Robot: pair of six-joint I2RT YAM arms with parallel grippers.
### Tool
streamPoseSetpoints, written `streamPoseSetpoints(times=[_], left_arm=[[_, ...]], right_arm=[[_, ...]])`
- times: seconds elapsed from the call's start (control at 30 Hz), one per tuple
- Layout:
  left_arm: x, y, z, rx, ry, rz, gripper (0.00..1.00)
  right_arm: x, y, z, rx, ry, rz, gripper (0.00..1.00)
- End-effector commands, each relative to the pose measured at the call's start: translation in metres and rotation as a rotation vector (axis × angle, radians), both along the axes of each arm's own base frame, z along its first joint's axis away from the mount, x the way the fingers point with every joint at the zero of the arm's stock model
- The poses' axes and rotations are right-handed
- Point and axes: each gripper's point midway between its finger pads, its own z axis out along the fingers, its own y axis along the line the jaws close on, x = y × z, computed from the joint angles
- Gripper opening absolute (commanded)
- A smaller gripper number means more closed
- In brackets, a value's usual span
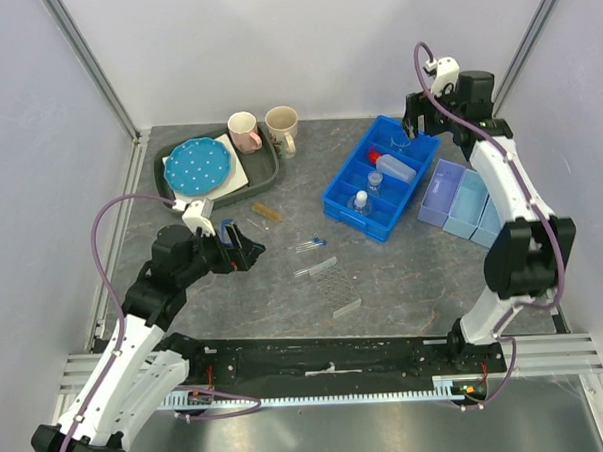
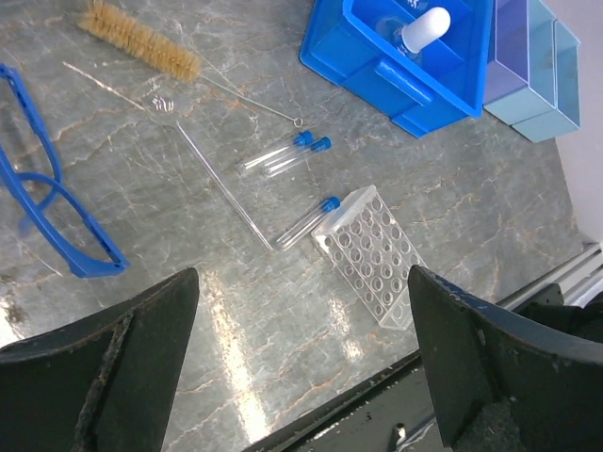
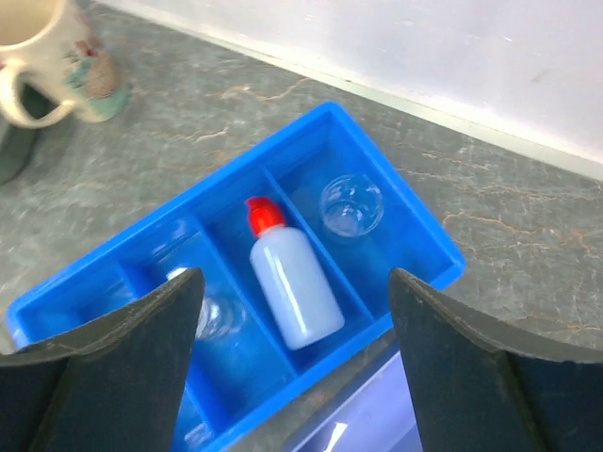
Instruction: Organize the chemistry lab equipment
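Observation:
The left gripper will next move down and left in the wrist view to the blue safety glasses, onto their top bar (image 2: 36, 218).
My right gripper (image 3: 294, 282) (image 1: 413, 121) hangs open over the far end of the blue divided bin (image 1: 340, 196), holding nothing. Below it the red-capped squeeze bottle (image 3: 287, 278) lies in a middle compartment. The small clear beaker (image 3: 350, 204) stands in the compartment beside it. My left gripper (image 2: 301, 282) (image 1: 244, 243) is open above the table. Ahead of it lie blue-capped tubes (image 2: 283, 155), another tube (image 2: 306, 221), the clear rack (image 2: 372, 254) with its holes facing up, the tan brush (image 2: 141, 40) and blue safety glasses (image 2: 47, 217).
A beige mug (image 1: 282, 127) stands at the back beside a grey tray (image 1: 269, 162) with a pink mug and a blue dotted plate (image 1: 199, 165). Pale blue and purple bins (image 1: 460, 199) sit right of the blue bin. A thin glass rod (image 2: 221, 184) lies near the tubes.

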Motion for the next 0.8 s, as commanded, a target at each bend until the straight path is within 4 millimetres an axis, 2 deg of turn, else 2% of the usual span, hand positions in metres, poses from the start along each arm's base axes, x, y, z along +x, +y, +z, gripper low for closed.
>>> streamPoseSetpoints(times=[0.0,0.03,0.07,0.1,0.13,0.17,0.2,0.23,0.27,0.3,0.37,0.4,0.5,0.53,0.57,0.6,0.67,0.7,0.77], left_arm=[[-0.005,-0.005,-0.008,-0.067,0.095,0.027,0.98],[-0.004,-0.005,-0.009,-0.066,0.103,0.033,0.98],[-0.003,-0.005,-0.011,-0.068,0.116,0.039,0.98],[-0.002,-0.005,-0.015,-0.063,0.134,0.045,0.98],[0.0,-0.004,-0.015,-0.061,0.141,0.056,0.97],[0.002,-0.004,-0.017,-0.065,0.157,0.072,0.97],[0.002,-0.002,-0.02,-0.056,0.174,0.082,0.97],[0.006,-0.002,-0.024,-0.042,0.194,0.093,0.97],[0.007,-0.001,-0.026,-0.033,0.204,0.097,0.97],[0.007,0.0,-0.029,-0.015,0.221,0.1,0.96],[0.013,0.004,-0.035,0.033,0.236,0.109,0.96],[0.013,0.007,-0.039,0.063,0.25,0.118,0.95],[0.023,0.028,-0.052,0.206,0.275,0.185,0.92],[0.027,0.041,-0.054,0.284,0.279,0.219,0.92],[0.03,0.046,-0.061,0.331,0.304,0.228,0.91],[0.036,0.054,-0.057,0.376,0.298,0.264,0.91],[0.041,0.062,-0.065,0.458,0.328,0.265,0.87],[0.048,0.067,-0.061,0.488,0.317,0.291,0.85],[0.053,0.073,-0.065,0.546,0.332,0.3,0.79]], right_arm=[[-0.043,0.021,0.015,0.057,-0.036,0.11,0.9],[-0.054,0.023,0.03,0.075,-0.066,0.111,0.93],[-0.062,0.027,0.033,0.095,-0.07,0.125,0.98],[-0.068,0.018,0.029,0.112,-0.065,0.11,0.98],[-0.077,0.021,0.039,0.13,-0.085,0.115,0.98],[-0.083,0.025,0.041,0.167,-0.08,0.121,0.98],[-0.087,0.028,0.036,0.193,-0.074,0.122,0.98],[-0.095,0.03,0.044,0.208,-0.093,0.13,0.98],[-0.104,0.041,0.044,0.231,-0.092,0.191,0.98],[-0.11,0.045,0.037,0.246,-0.077,0.223,0.98],[-0.124,0.058,0.037,0.278,-0.072,0.304,0.98],[-0.135,0.068,0.028,0.308,-0.05,0.371,0.98],[-0.151,0.077,0.018,0.34,-0.027,0.439,0.98],[-0.153,0.078,0.015,0.344,-0.018,0.445,0.98],[-0.155,0.079,0.012,0.349,-0.01,0.451,0.98],[-0.158,0.08,0.005,0.355,0.007,0.455,0.98],[-0.162,0.082,0.0,0.366,0.02,0.478,0.98],[-0.163,0.083,-0.003,0.37,0.029,0.481,0.98],[-0.166,0.084,-0.005,0.381,0.038,0.49,0.98]])
